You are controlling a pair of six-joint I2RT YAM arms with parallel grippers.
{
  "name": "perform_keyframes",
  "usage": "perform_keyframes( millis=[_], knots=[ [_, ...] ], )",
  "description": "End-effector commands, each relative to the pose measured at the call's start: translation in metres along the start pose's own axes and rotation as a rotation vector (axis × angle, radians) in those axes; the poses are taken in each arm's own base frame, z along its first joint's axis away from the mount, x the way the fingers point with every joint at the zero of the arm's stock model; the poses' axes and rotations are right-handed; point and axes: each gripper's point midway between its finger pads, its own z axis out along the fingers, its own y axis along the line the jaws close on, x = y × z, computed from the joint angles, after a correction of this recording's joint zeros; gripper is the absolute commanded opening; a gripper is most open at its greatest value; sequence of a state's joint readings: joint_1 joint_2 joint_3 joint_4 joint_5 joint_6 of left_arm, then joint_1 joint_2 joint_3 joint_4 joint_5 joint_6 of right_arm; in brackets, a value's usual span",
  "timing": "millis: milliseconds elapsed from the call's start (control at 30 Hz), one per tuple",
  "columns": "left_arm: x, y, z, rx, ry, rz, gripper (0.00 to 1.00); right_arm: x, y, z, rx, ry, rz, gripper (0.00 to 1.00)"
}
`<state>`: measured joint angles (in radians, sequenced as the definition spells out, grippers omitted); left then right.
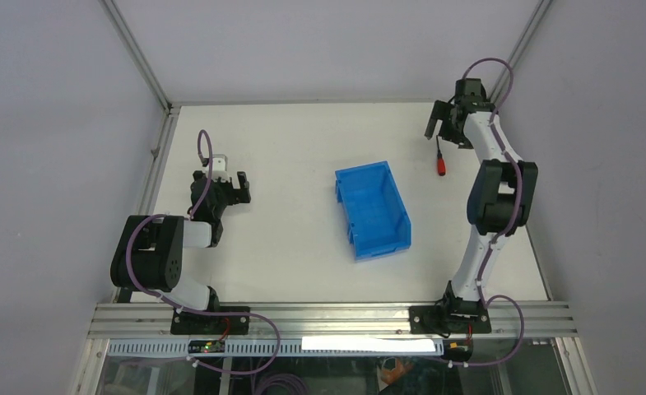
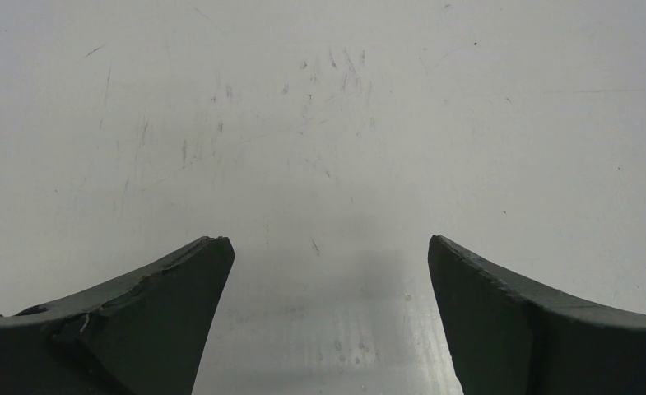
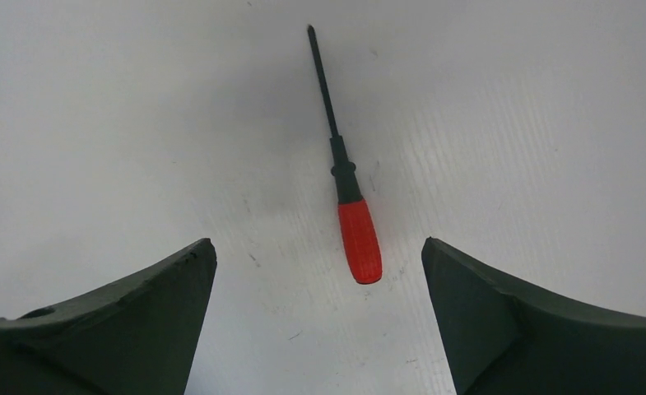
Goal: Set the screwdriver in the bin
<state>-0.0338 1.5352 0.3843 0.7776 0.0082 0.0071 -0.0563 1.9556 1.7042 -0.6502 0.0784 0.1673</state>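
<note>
Next, my right gripper moves down onto the red handle (image 1: pixel 441 167) (image 3: pixel 359 239) below it and turns slightly to square its fingers, since the screwdriver slants.
The screwdriver (image 1: pixel 441 160), with a short red handle and thin black shaft, lies flat on the white table at the far right. My right gripper (image 1: pixel 439 130) hovers above it, open. In the right wrist view the screwdriver (image 3: pixel 359 239) lies just ahead of the gap between the fingers (image 3: pixel 163 296), handle end nearest, touching neither. The blue bin (image 1: pixel 372 210) stands empty mid-table, to the left of and nearer than the screwdriver. My left gripper (image 1: pixel 232 181) is open over bare table at the left, and in its wrist view nothing sits between the left gripper (image 2: pixel 327 243) fingers.
An aluminium frame rail (image 1: pixel 148 173) borders the table on the left and another rail (image 1: pixel 336 317) runs along the near edge. Grey walls enclose the back and sides. The right arm's elbow (image 1: pixel 500 197) rises beside the bin's right side.
</note>
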Motion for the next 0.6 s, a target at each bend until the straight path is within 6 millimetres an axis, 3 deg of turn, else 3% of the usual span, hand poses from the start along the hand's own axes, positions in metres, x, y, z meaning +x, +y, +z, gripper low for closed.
perform_keyframes(
  millis=[0,167,333,467,567],
  knots=[
    [-0.016,-0.007,-0.001,0.021,-0.053,-0.015,0.99,0.028,-0.019,0.018,0.091,0.160,-0.059,0.99],
    [-0.016,-0.007,-0.001,0.022,-0.053,-0.015,0.99,0.053,-0.022,0.049,0.083,0.255,-0.066,0.97],
    [-0.016,-0.007,-0.001,0.022,-0.052,-0.015,0.99,0.066,-0.021,0.068,0.064,0.300,-0.051,0.79],
    [-0.016,-0.007,-0.001,0.022,-0.053,-0.015,0.99,0.066,-0.022,0.070,0.068,0.307,-0.052,0.29],
    [-0.016,-0.007,-0.001,0.022,-0.052,-0.015,0.99,0.051,-0.021,0.056,0.066,0.269,-0.058,0.10]
  ],
)
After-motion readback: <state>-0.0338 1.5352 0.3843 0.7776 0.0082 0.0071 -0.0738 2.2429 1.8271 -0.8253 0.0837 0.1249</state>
